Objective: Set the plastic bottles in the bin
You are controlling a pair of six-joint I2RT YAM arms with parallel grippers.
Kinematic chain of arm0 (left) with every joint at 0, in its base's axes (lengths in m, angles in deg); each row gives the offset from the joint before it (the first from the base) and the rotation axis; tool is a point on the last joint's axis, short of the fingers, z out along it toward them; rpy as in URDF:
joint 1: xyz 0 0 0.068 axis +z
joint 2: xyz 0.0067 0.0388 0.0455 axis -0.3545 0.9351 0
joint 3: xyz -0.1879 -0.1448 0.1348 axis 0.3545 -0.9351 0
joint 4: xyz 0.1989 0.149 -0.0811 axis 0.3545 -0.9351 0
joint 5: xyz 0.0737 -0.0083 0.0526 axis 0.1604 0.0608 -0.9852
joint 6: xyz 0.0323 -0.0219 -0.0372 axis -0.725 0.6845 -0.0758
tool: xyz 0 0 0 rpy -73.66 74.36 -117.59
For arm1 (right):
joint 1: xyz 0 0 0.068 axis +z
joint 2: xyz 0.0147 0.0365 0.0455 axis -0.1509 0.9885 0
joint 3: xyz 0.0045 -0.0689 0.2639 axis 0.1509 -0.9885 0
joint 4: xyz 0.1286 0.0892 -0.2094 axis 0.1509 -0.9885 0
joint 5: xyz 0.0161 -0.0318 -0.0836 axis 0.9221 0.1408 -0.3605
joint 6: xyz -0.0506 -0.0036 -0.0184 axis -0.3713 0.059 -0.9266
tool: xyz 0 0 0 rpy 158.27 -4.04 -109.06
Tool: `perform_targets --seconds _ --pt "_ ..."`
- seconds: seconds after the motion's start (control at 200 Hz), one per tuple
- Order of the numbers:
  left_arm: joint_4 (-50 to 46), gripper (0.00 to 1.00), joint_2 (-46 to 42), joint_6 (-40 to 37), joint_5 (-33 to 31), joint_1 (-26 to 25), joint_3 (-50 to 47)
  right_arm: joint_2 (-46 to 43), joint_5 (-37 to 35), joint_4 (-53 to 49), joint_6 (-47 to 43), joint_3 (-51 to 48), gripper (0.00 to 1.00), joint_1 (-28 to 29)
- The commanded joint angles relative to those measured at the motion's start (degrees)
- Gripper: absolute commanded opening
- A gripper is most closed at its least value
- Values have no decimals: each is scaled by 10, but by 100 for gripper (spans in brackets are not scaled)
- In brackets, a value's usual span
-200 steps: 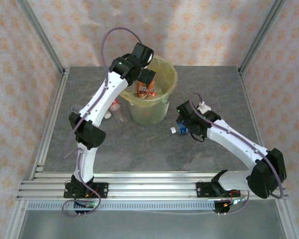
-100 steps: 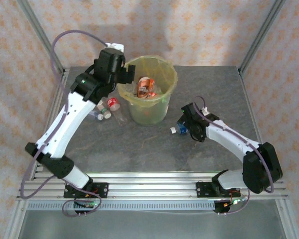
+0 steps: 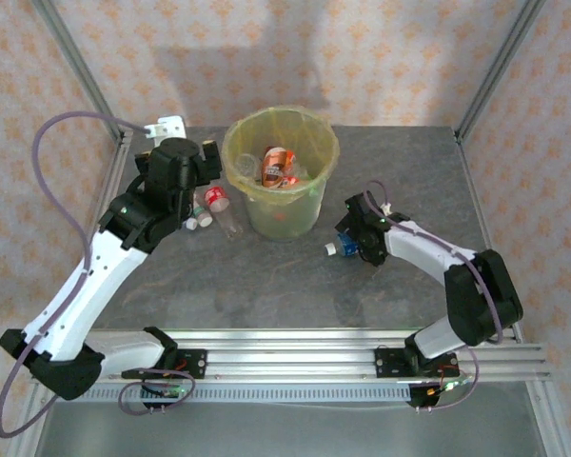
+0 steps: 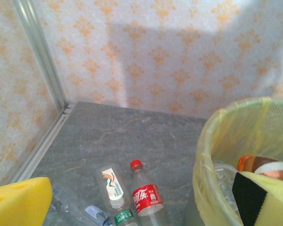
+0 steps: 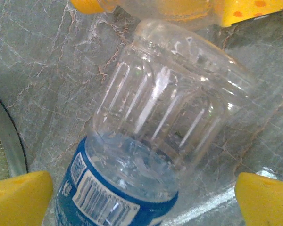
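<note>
My right gripper will come down onto the clear, blue-labelled bottle (image 5: 155, 136), already between my fingertips, and close by the label.
The bin (image 3: 287, 217) stands at the back middle of the table, with an orange-labelled bottle (image 3: 279, 167) and a clear one inside. My left gripper (image 3: 212, 157) hovers open just left of its rim, above several plastic bottles on the table. Among them are a red-labelled bottle (image 4: 146, 197), a white-labelled one (image 4: 112, 186) and a green-labelled one (image 4: 124, 216). In the left wrist view the bin's bagged rim (image 4: 212, 141) is at the right. My right gripper (image 3: 350, 238) is open and low, astride a blue-labelled bottle (image 5: 155, 136) that lies on its side between the yellow fingers (image 5: 19, 197).
Metal frame posts (image 3: 81, 76) stand at the table's back corners, with patterned walls behind. A rail (image 4: 37, 150) runs along the left edge. Bare grey table (image 3: 266, 286) lies in front of the bin.
My left arm has swung left, away from above the bin, and its gripper has opened; the orange-labelled bottle lies in the bin. The right gripper has stayed at the blue-labelled bottle.
</note>
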Motion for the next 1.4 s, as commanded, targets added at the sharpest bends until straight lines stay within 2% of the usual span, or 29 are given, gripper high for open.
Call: perform_targets --seconds 0.0,0.3,0.676,0.856,1.146,1.391 --pt "27 100 -17 26 -40 5 -16 17 2 18 -11 25 99 -7" --pt "13 100 -10 40 -42 12 -21 51 -1 17 -22 24 97 -8" --pt "3 100 4 51 -32 18 -22 77 -64 -18 -56 29 96 -8" --pt "2 100 4 54 -30 21 -23 96 -67 -9 -72 43 96 -8" --pt "-1 100 4 59 -29 26 -25 101 -27 11 -73 30 79 -8" --pt "-1 100 5 65 -28 30 -27 65 -4 12 -80 8 57 -4"
